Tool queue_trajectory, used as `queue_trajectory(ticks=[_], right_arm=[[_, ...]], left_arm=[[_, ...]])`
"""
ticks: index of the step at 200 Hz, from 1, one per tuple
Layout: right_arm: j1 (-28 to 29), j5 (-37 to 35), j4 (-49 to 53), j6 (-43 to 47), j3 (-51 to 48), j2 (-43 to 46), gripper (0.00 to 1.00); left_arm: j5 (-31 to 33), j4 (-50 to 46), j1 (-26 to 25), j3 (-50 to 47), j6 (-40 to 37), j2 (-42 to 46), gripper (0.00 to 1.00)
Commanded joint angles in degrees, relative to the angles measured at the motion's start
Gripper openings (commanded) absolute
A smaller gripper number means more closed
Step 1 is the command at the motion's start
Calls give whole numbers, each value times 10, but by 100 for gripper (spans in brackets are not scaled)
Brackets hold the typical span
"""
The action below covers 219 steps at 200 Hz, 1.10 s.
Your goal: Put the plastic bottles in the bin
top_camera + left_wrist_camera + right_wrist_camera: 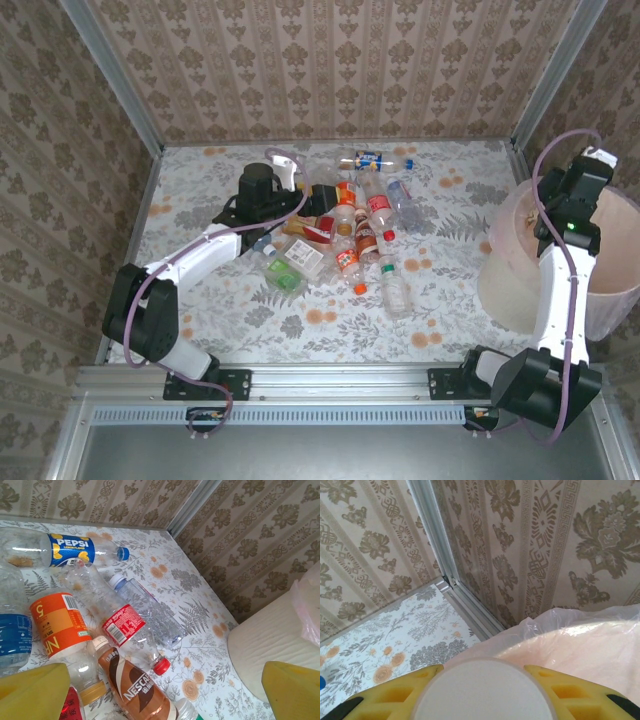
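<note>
My right gripper should next tilt downward, point into the bin's pink-lined opening [610, 236] [585, 657] and let go of the bottle, because the gripper's fingers still face the patterned sides beyond the bin's rim.
Several plastic bottles [345, 240] lie in a heap mid-table. My left gripper [318, 205] hovers open at the heap's left side. In the left wrist view its yellow fingers [35, 692] stand wide apart around a brown Nescafe bottle [135, 685] and a red-labelled bottle [122, 625], holding nothing. My right gripper [562, 212] is raised over the bin [500, 250] at the right. In the right wrist view it [482, 695] is shut on a bottle, whose round white end [482, 690] shows between the fingers, above the pink liner [590, 640].
A Pepsi bottle [70, 550] lies apart near the back wall, and a clear bottle [395, 290] lies nearer the front. An orange-labelled bottle [57, 625] and a blue-labelled one [12, 635] are on the heap's left. Metal frame rails and patterned walls enclose the table.
</note>
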<state>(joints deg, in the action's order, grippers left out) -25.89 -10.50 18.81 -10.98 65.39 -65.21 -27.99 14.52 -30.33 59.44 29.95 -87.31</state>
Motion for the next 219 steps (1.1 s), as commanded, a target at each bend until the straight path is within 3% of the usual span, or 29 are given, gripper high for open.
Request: queue_trajectory(ticks=[1,38,75,130,164,219], right_arm=[[0,-46,12,-19,-10,-7,24],[-7,-78,45,-40,-35,-6,29],[-19,-49,56,-80,-62,15,30],[-20,-9,38,-66,-88,40,34],[-21,-42,51,-107,-96,16,55],[-21,-90,73,-116,-89,45,74]], left_arm=[[18,-9,-2,10,-12,3,100],[39,-16,2,13,0,-1,100],[39,-58,6,33,-7,-2,100],[69,-68,6,25,-9,10,100],[97,-84,6,24,-9,16,100],[231,-151,23,-2,12,55,100]])
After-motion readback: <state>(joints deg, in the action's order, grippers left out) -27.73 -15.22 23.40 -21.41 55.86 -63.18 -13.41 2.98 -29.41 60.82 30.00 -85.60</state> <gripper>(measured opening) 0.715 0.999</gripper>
